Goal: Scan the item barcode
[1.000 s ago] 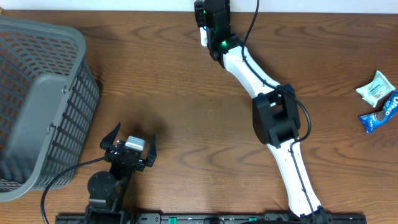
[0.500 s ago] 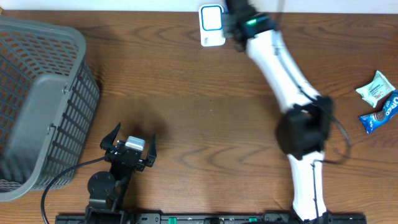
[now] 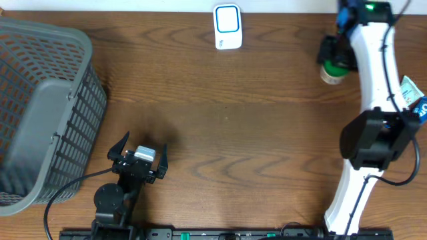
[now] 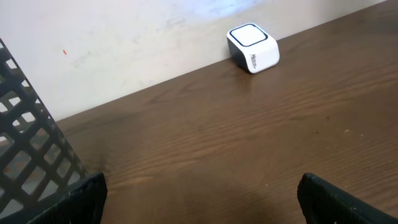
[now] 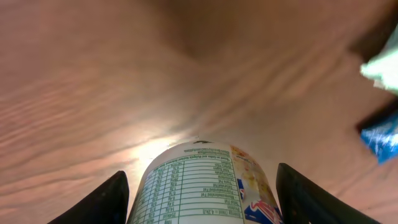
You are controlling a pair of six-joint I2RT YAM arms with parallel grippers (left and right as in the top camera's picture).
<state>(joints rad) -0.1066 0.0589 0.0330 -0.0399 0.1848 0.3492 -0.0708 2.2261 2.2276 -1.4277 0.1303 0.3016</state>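
My right gripper will swing the tub back and to the right in the overhead view, to the bare wood by the Oreo pack. It will lower the tub there and let it go.
The item is a round tub with a green lid and a nutrition table on its label. My right gripper is shut on it at the table's back right, a black finger on each side. The label faces the wrist camera; I see no barcode on that face. The white scanner with a blue-rimmed window stands at the back centre, well left of the tub, and also shows in the left wrist view. My left gripper rests near the front left, open, with nothing between its fingers.
A grey mesh basket fills the left side, its wall close to my left gripper. A pale green snack packet and a blue Oreo pack lie at the right edge, just beyond the right arm.
My right arm has swung from the scanner at the back centre over to the back right, carrying the tub. The scanner is now uncovered. The left arm has not moved.
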